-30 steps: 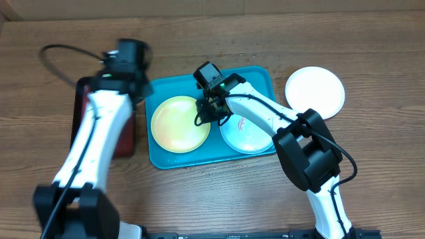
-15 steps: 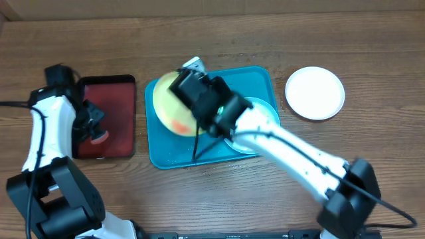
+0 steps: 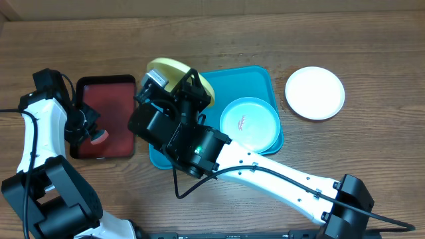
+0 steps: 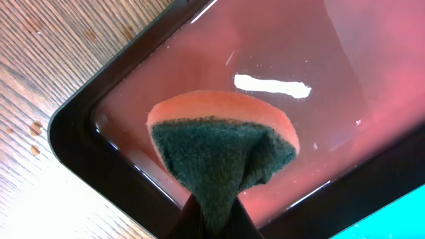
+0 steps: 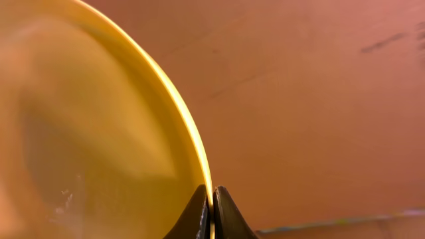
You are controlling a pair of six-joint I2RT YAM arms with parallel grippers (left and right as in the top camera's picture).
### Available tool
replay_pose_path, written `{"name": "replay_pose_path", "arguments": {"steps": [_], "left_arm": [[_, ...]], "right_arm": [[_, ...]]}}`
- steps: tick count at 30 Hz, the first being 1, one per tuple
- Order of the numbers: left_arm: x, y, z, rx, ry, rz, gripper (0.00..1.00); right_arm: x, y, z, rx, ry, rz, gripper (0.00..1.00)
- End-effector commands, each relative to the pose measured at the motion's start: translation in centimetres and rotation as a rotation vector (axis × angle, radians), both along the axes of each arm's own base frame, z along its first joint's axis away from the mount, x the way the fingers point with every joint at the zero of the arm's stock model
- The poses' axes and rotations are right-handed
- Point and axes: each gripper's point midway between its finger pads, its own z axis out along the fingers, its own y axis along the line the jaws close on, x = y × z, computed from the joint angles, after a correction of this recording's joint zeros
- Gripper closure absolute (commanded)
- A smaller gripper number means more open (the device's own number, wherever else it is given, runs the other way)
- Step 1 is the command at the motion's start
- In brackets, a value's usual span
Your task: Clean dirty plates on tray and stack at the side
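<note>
My right gripper carries the tilted yellow-green plate past the pale blue plate point(image 3: 249, 123) next, then down level onto the white plate point(image 3: 315, 92).
My right gripper point(image 5: 211, 199) is shut on the rim of the yellow-green plate point(image 5: 93, 133), held lifted and tilted over the far left corner of the teal tray point(image 3: 262, 76); the plate shows in the overhead view point(image 3: 169, 70), and my gripper hides part of it there. The pale blue plate point(image 3: 249, 123) with a red smear lies in the tray. The white plate point(image 3: 315, 92) lies on the table right of the tray. My left gripper point(image 4: 212, 216) is shut on an orange and green sponge point(image 4: 222, 149) over the dark red tray point(image 4: 372, 79), at its left edge in the overhead view point(image 3: 89, 133).
The dark red black-rimmed tray point(image 3: 106, 99) sits left of the teal tray and holds a thin film of liquid. My right arm point(image 3: 265, 169) crosses the table in front of the teal tray. A cardboard wall point(image 3: 212, 8) runs along the far edge.
My right gripper has lifted the yellow-green plate off the teal tray and tilted it up toward the far left. My left gripper has moved down and across to the left edge of the red tray with the sponge.
</note>
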Motion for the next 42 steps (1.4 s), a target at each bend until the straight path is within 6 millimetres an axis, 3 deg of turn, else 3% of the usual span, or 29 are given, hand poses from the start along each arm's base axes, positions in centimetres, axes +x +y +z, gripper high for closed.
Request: {"name": "replay_pose_path", "arguments": {"steps": [1, 6, 9, 11, 14, 15, 17, 19, 22, 27, 32, 35, 38, 42], "left_arm": [[0.1, -0.5, -0.2, -0.026, -0.004, 0.015, 0.96], [0.1, -0.5, -0.2, -0.026, -0.004, 0.015, 0.96], [0.0, -0.5, -0.3, -0.028, 0.000, 0.015, 0.96], [-0.1, -0.5, -0.3, -0.029, 0.002, 0.014, 0.96], [-0.2, -0.6, -0.5, -0.031, 0.006, 0.008, 0.96], [-0.2, -0.7, -0.5, -0.036, 0.005, 0.007, 0.96], [-0.2, -0.7, -0.5, -0.038, 0.005, 0.007, 0.96], [-0.2, -0.7, -0.6, -0.038, 0.005, 0.007, 0.96], [-0.2, -0.7, -0.6, -0.037, 0.004, 0.007, 0.96], [-0.1, -0.7, -0.6, -0.037, 0.002, 0.007, 0.96], [-0.1, -0.7, -0.5, -0.035, -0.001, 0.007, 0.96], [0.0, -0.6, -0.5, -0.034, -0.003, 0.007, 0.96], [0.0, -0.6, -0.5, -0.033, -0.005, 0.007, 0.96], [0.0, -0.6, -0.5, -0.033, -0.004, 0.006, 0.96]], "right_arm": [[-0.2, -1.6, 2.2, -0.123, -0.055, -0.076, 0.96], [-0.1, -1.5, 2.6, -0.091, -0.072, -0.085, 0.96], [0.4, -2.3, 1.9, 0.130, -0.107, -0.136, 0.96], [1.3, -2.6, -1.2, 0.286, -0.003, -0.116, 0.96], [2.3, -1.6, -9.9, 0.478, 0.490, 0.018, 0.96], [2.4, -1.9, -11.5, 0.541, 0.616, 0.037, 0.96], [2.9, -3.5, -13.1, 0.728, 0.799, -0.005, 0.96], [3.7, -5.3, -13.3, 0.906, 0.910, -0.055, 0.96], [5.3, -9.3, -13.2, 1.105, 1.021, -0.114, 0.96], [7.8, -22.7, -14.7, 1.216, 0.948, -0.447, 0.96], [7.1, -33.9, -17.2, 1.214, 0.825, -0.757, 0.96], [6.2, -38.6, -18.6, 1.243, 0.775, -0.873, 0.96], [5.5, -42.1, -19.7, 1.287, 0.728, -0.940, 0.96], [5.2, -44.3, -20.9, 1.314, 0.681, -0.972, 0.96]]}}
